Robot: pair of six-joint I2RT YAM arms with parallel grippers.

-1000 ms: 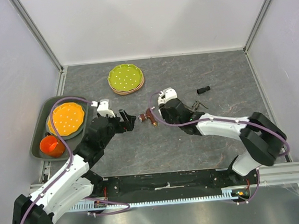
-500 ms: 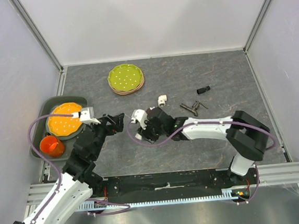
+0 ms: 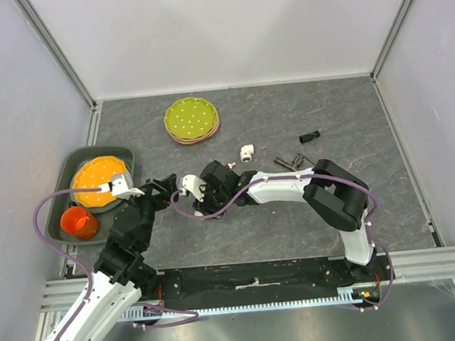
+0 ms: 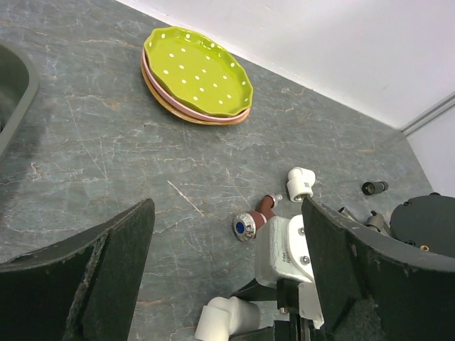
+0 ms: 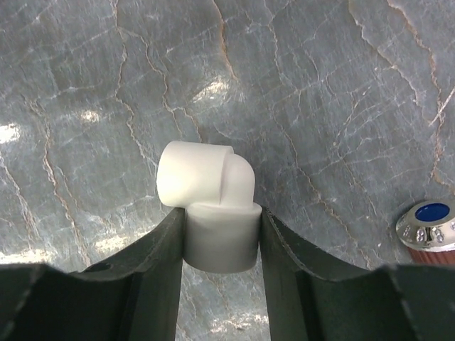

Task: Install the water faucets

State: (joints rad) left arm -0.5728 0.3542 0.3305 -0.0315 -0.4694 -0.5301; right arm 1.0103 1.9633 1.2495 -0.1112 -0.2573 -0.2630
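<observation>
My left gripper moves its empty fingers right in the top view and down around the reddish-brown faucet [image 4: 257,215] next, since it lies below on that side.
My right gripper [image 5: 220,217] is shut on a white elbow fitting [image 5: 212,202], held just above the stone table. In the top view that gripper [image 3: 196,191] sits left of centre, and my left gripper [image 3: 168,188] faces it, open. In the left wrist view the left gripper [image 4: 227,284] has its fingers spread wide, touching nothing, with the held elbow [image 4: 226,321] beyond them. The reddish-brown faucet [image 4: 257,215] lies on the table just beyond, and its chrome cap with a blue dot [image 5: 429,224] shows beside my right fingers. The dark grey faucet [image 3: 291,162] lies further right.
A second white elbow [image 3: 247,153] and a short black cylinder [image 3: 310,137] lie right of centre. Stacked green and pink plates [image 3: 191,119] sit at the back. A grey tray [image 3: 63,220] on the left holds an orange plate and an orange cup [image 3: 78,222].
My right gripper has carried the white elbow to the left, up to the left gripper. The left arm has drawn back to the left and stays open.
</observation>
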